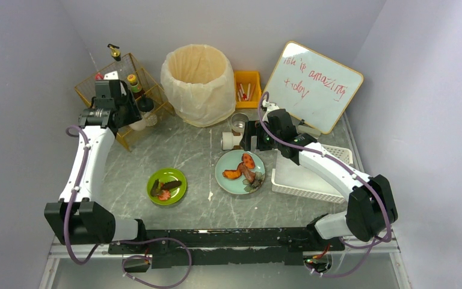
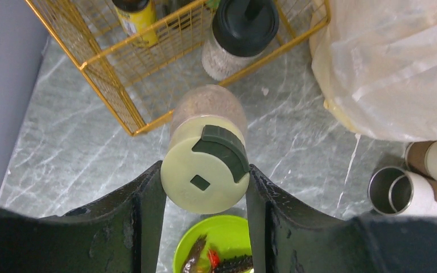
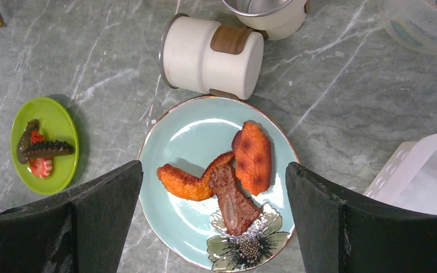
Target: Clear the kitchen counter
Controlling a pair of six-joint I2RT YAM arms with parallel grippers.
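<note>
The spot beside the black-lidded jar is empty. My left gripper should move outward and down into the wire basket's front row point(image 2: 173, 85) there next and release the spice jar.
The grey marble kitchen counter point(image 1: 198, 201) carries a light-blue flowered plate point(image 1: 240, 171) with fried food pieces point(image 3: 244, 165) and a small green plate point(image 1: 166, 186) with dark scraps. My left gripper point(image 2: 205, 176) is shut on a spice jar point(image 2: 207, 148) with a pale green lid, held just in front of the gold wire basket point(image 2: 114, 85); it also shows in the top view point(image 1: 133, 117). My right gripper point(image 3: 213, 168) is open and empty, hovering over the blue plate point(image 3: 193, 222); it also shows in the top view point(image 1: 245, 141).
A white cup point(image 3: 213, 57) lies on its side behind the blue plate, next to an upright steel-lined cup point(image 1: 239, 122). A bag-lined bin point(image 1: 200, 84), yellow box point(image 1: 247, 88) and whiteboard point(image 1: 313, 86) stand at the back. A white slatted basket point(image 1: 310, 177) sits at the right. Bottles stand in the wire basket.
</note>
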